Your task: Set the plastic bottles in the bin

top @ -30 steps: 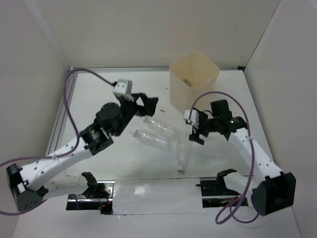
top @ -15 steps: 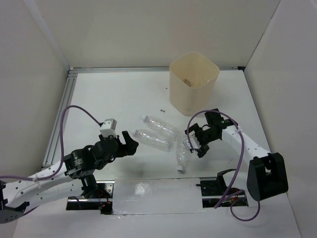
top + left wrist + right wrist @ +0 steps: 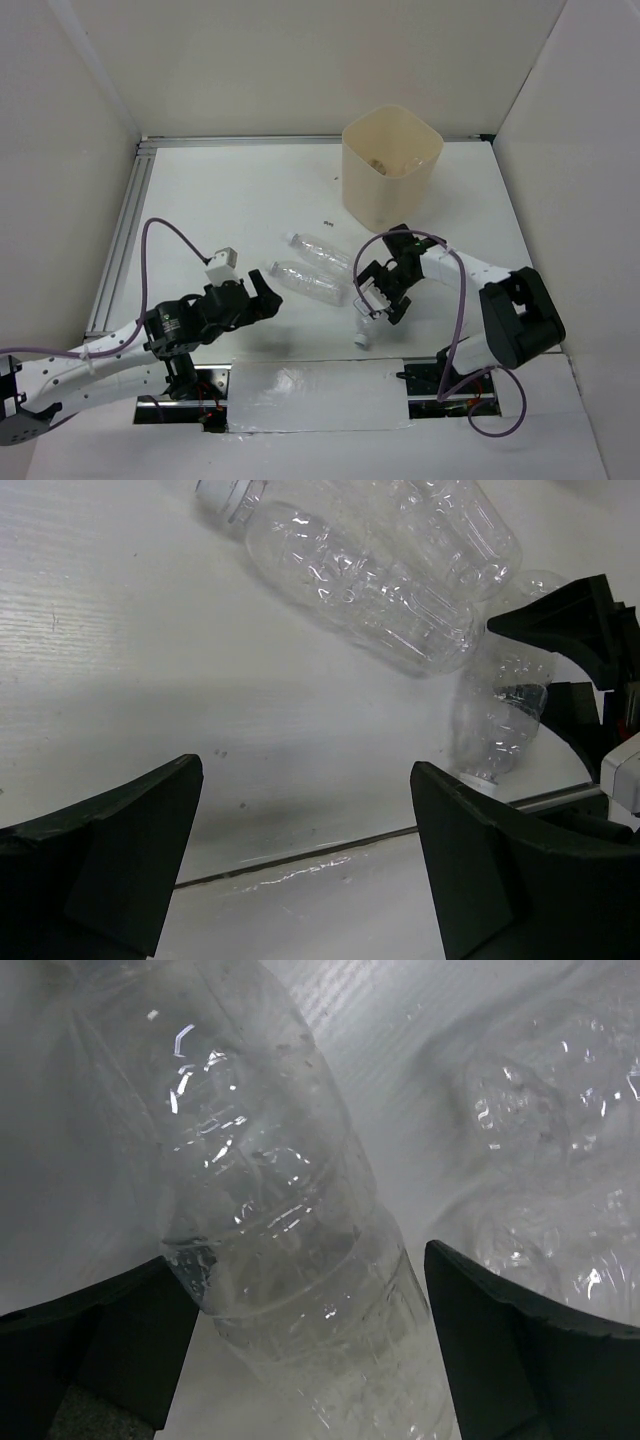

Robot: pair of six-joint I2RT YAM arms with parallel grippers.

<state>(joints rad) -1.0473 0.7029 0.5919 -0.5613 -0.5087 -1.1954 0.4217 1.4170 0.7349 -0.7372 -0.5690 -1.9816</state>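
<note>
The middle bottle lies nearest. My open, empty left gripper should next move outward and down over the bottle's capped half (image 3: 293, 275) (image 3: 296, 550) and close.
Three clear crinkled plastic bottles lie on the white table: a far one (image 3: 322, 250), a middle one (image 3: 308, 282) and a near one (image 3: 367, 315) with its white cap toward the front. The cream bin (image 3: 392, 170) stands at the back right. My right gripper (image 3: 378, 300) is open and straddles the near bottle (image 3: 280, 1230); its left finger (image 3: 100, 1330) looks to touch it, while the right finger (image 3: 530, 1340) stands apart. My left gripper (image 3: 262, 296) is open and empty, low over the table left of the bottles. In the left wrist view the middle bottle (image 3: 360, 575) lies ahead.
White walls enclose the table on three sides. A metal rail (image 3: 120, 250) runs along the left edge. A taped strip (image 3: 310, 385) lies at the front between the arm bases. The right gripper's black fingers (image 3: 580, 630) show at the right of the left wrist view.
The left arm has swung down and back from near the bottles to low at the front left. The right gripper has moved left and down onto the near bottle.
</note>
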